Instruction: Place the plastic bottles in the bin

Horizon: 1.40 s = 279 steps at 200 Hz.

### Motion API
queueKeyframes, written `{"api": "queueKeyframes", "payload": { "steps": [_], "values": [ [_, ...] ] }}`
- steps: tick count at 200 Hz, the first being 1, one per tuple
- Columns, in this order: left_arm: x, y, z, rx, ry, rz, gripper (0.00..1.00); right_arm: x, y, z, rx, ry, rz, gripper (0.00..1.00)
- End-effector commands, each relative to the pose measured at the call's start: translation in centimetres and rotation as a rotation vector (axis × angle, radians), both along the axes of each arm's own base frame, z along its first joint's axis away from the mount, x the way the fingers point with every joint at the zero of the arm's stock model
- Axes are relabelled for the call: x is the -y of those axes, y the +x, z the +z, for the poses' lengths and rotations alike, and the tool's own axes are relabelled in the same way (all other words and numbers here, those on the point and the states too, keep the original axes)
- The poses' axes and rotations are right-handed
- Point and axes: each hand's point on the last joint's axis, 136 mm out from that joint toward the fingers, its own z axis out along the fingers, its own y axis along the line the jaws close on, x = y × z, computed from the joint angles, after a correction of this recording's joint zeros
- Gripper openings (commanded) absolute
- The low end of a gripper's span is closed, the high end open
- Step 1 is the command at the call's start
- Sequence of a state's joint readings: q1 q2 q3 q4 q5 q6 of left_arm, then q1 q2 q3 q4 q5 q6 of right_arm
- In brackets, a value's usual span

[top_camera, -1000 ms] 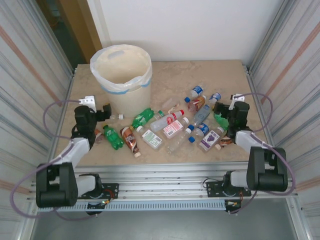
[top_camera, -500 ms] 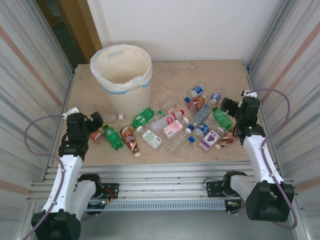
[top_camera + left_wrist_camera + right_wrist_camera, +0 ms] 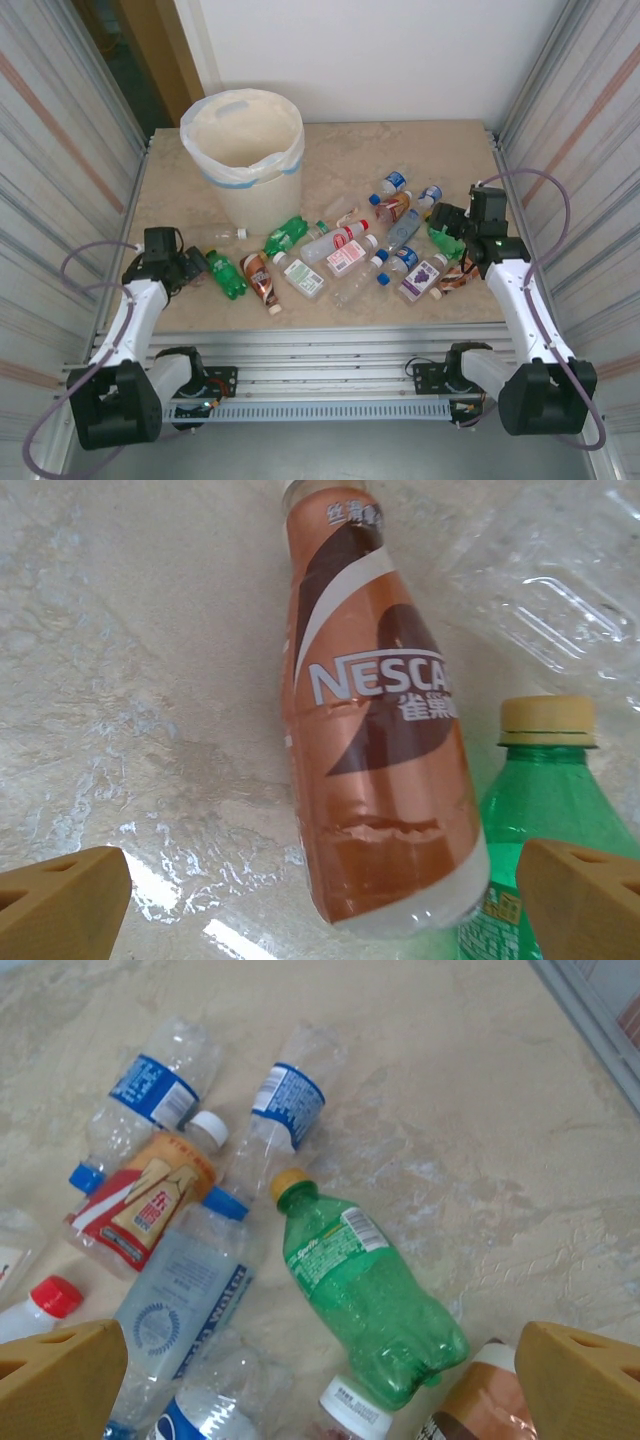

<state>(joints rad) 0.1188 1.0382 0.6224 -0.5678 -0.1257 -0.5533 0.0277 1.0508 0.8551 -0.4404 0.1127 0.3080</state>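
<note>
Next, my left gripper comes down over the brown Nescafe bottle's lettered middle (image 3: 385, 705) and closes on both sides. The bottle lies uncovered below my open fingers.
Several plastic bottles (image 3: 345, 250) lie scattered across the middle of the table, right of the bin (image 3: 242, 150), a cream-white bucket with a bag liner at the back left. My left gripper (image 3: 194, 264) is open at the left end of the scatter. Its wrist view shows a brown Nescafe bottle (image 3: 375, 730) lying between the tan fingertips (image 3: 60, 900), with a green bottle (image 3: 545, 810) beside it. My right gripper (image 3: 449, 222) is open over the right end. A green Sprite bottle (image 3: 365, 1295) lies below and between its fingertips (image 3: 585, 1380), untouched.
Clear bottles with blue labels (image 3: 285, 1105) and an orange-labelled one (image 3: 145, 1200) lie left of the Sprite bottle; a brown bottle (image 3: 480, 1410) lies by its base. A crushed clear bottle (image 3: 550, 590) lies beyond the Nescafe bottle. Metal walls (image 3: 570, 150) close both sides.
Both arms have moved their elbows toward the front. The left gripper has moved nearer and lower, over the brown bottle. The right gripper has stayed above the green bottle. Both stayed open.
</note>
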Motion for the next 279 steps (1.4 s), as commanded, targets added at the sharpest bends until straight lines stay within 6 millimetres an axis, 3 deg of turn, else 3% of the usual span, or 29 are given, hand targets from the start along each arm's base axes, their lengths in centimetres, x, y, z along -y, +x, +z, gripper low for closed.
{"api": "queueKeyframes", "payload": {
  "steps": [1,79,155,232,279],
  "values": [
    [-0.2,1.6,0.6,0.032,-0.032,-0.004,0.99,-0.1,-0.3,0.6,-0.009,0.006,-0.023,0.98],
    [-1.5,3.7,-1.3,0.004,-0.069,0.019,0.97,-0.7,-0.2,0.9,-0.003,-0.011,-0.011,0.98],
    [-2.1,3.0,-4.4,-0.067,-0.130,0.110,0.83,-1.3,-0.3,1.7,0.014,-0.019,0.005,0.98],
    [-2.8,2.5,-5.7,-0.059,-0.198,0.162,0.60,-1.6,-0.7,1.9,0.006,-0.035,0.007,0.98],
    [-2.7,2.5,-4.8,-0.039,-0.200,0.159,0.45,-1.3,-1.2,2.4,0.011,-0.046,0.000,0.98]
  ]
}}
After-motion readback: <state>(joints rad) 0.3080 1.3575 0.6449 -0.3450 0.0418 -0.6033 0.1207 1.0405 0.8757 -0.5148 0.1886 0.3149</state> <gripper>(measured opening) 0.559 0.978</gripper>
